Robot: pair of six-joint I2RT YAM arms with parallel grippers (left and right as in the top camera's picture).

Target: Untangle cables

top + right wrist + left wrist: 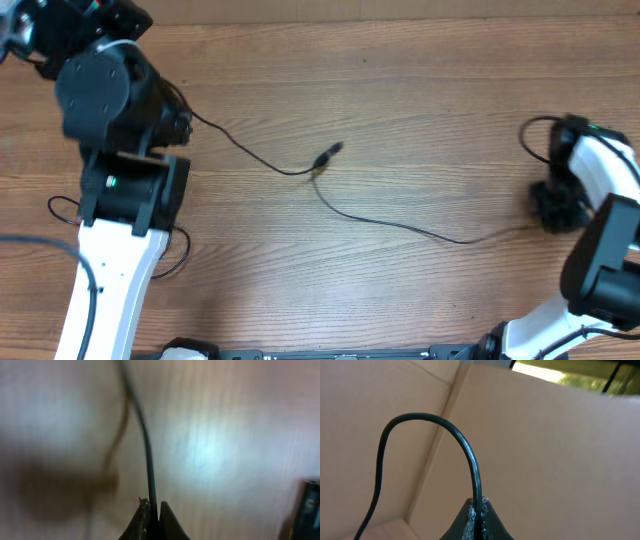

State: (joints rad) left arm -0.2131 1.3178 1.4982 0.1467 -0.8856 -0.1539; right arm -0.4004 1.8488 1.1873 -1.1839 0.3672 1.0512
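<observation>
Both cables still meet at the central plug, so my left gripper should next go down toward the tabletop, pull its cable away from the other, then open.
A thin black cable (250,152) runs from my left arm across the table to a small plug (327,155) at the centre. A second thin cable (400,224) runs from that plug to my right gripper (553,205). My left gripper (479,512) is shut on a cable (470,455) that arcs up and over to the left. My right gripper (152,510) is shut on a cable (145,440) close above the table. The left gripper itself is out of frame in the overhead view. A third thin cable loop (60,208) shows beside the left arm.
A cardboard box wall (545,450) fills the left wrist view. The left arm's bulky black joint (110,95) sits at the table's far left. The right arm (600,230) stands at the right edge. Wooden tabletop (400,100) lies between them.
</observation>
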